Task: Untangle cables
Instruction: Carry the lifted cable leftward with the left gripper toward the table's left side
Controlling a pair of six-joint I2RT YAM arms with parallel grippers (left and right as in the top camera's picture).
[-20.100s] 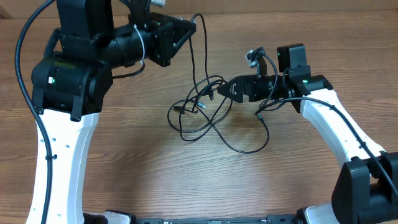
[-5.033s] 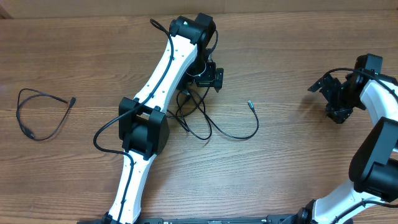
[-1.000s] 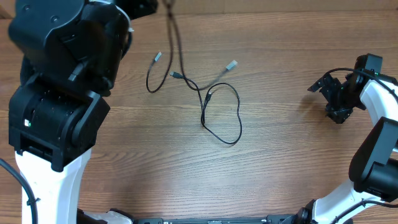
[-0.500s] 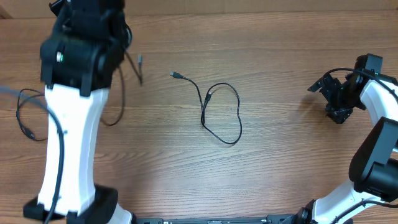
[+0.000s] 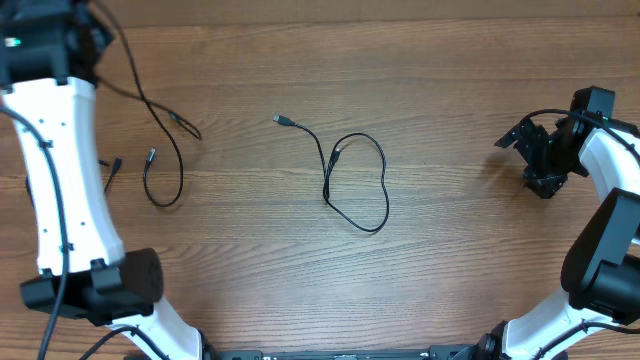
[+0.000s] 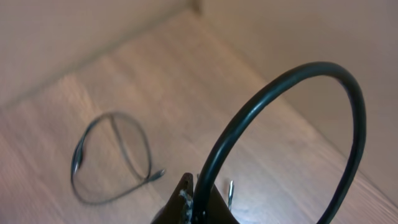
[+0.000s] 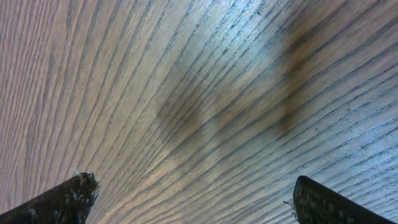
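Note:
The left gripper should go down and farther left toward the table's left side (image 5: pixel 114 129) (image 6: pixel 179 158) and let go of the thick-looking black cable, since the cable is still held up above the table.
My left gripper (image 6: pixel 196 202) is shut on a thick-looking black cable (image 6: pixel 283 78) that arcs up out of its jaws. In the overhead view that cable (image 5: pixel 150 105) hangs from the raised left arm (image 5: pixel 55 150) at the top left and ends in a small loop low over the table's left side. A second cable (image 5: pixel 112 164) peeks out beside the white arm link; it shows as a loose loop (image 6: pixel 157 175) in the left wrist view. A third cable (image 5: pixel 384 185) lies looped at the table's middle. My right gripper (image 5: pixel 537 152) stands open at the far right, over bare wood (image 7: pixel 196 193).
The left arm's white link and black base joint (image 5: pixel 95 290) cover much of the table's left side. The right arm (image 5: pixel 605 240) runs down the right edge. A pale wall or board (image 6: pixel 298 31) stands close behind the table's far left corner.
The left arm has swung further left with its cable, which now dangles over the left side near the second cable. The middle cable now lies on its own, and the right arm has swung out to the far right and come down.

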